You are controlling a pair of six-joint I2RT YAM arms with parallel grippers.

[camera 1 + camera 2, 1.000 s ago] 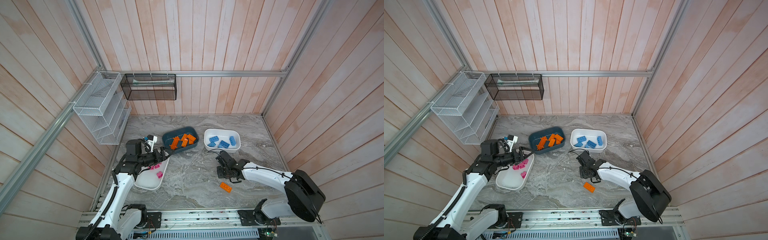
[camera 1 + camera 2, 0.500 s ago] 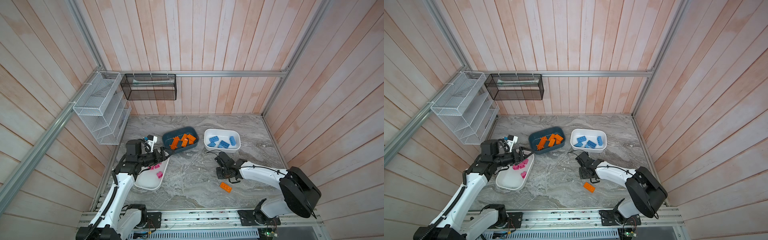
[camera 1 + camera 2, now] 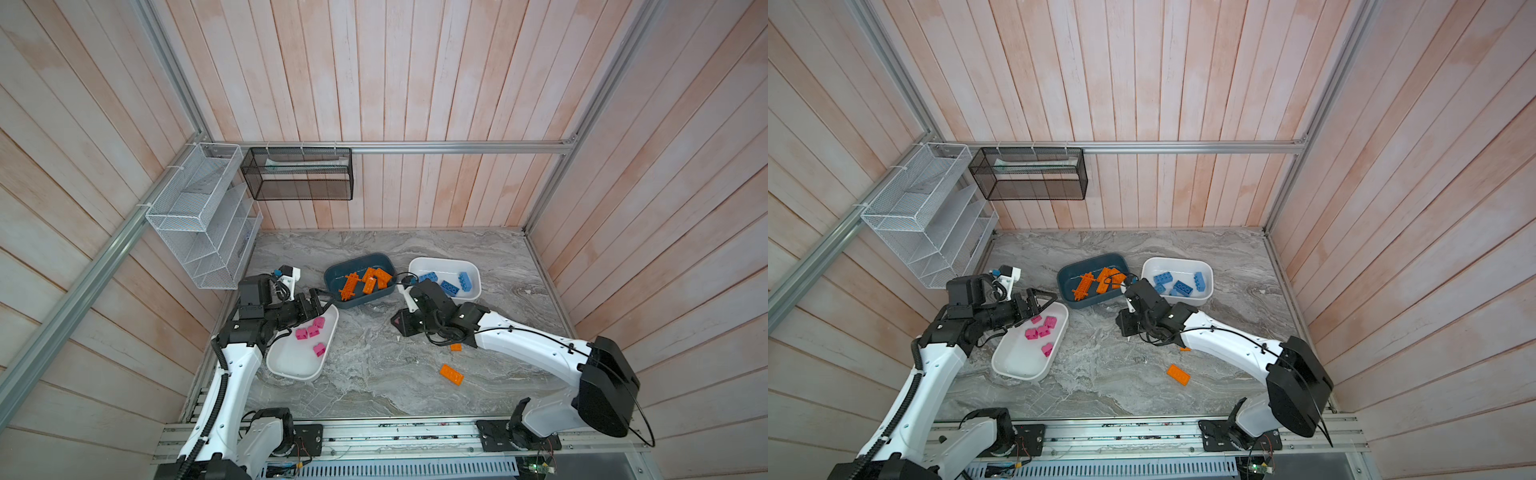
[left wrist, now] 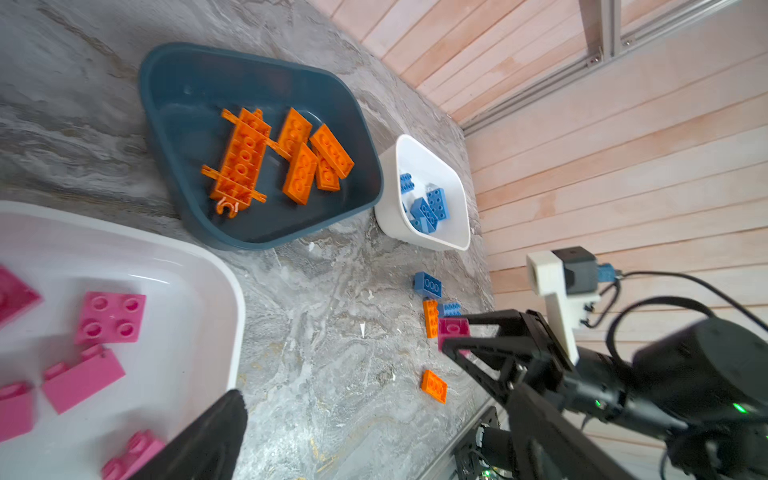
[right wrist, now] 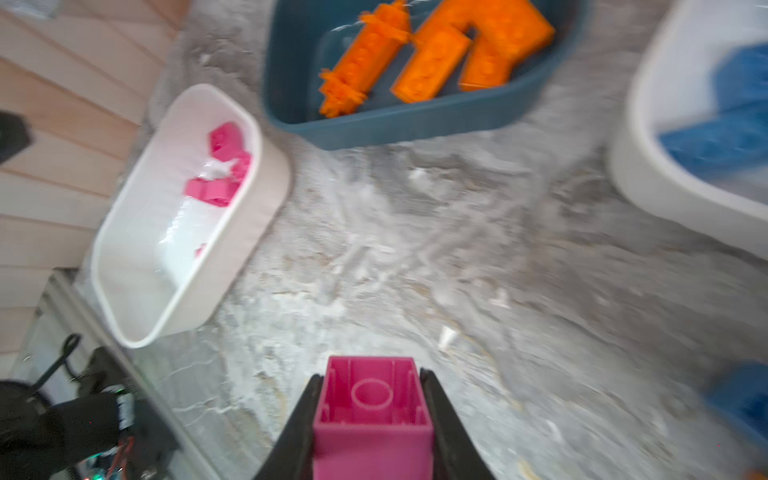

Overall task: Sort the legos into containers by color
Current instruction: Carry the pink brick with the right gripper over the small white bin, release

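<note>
I will swing my right gripper sideways next and let go of the pink lego (image 5: 372, 399) above the pink bricks, because their white tub is across the bare marble from this gripper.
My right gripper (image 5: 372, 415) is shut on a pink lego (image 5: 372, 399), hollow underside facing the camera, over the marble between the tubs (image 3: 401, 324). The left wrist view shows that pink lego (image 4: 453, 330) between the black fingers. My left gripper (image 3: 320, 301) hangs open over the far end of the white tub (image 3: 295, 365) holding several pink bricks (image 3: 312, 331). The dark teal tub (image 3: 332, 276) holds orange bricks (image 3: 369, 282). A second white tub (image 3: 440, 262) holds blue bricks (image 3: 449, 286). Loose on the table lie orange bricks (image 3: 451, 374) (image 4: 431, 318) and blue bricks (image 4: 428, 284).
A white wire rack (image 3: 199, 216) and a black mesh basket (image 3: 297, 174) hang on the back-left walls above the table. Wooden walls close in three sides. The metal rail (image 3: 374, 432) with both arm bases runs along the front edge.
My right gripper has shut on the pink lego and moved left and toward the back, away from the loose bricks. The left arm has moved a little to the left.
</note>
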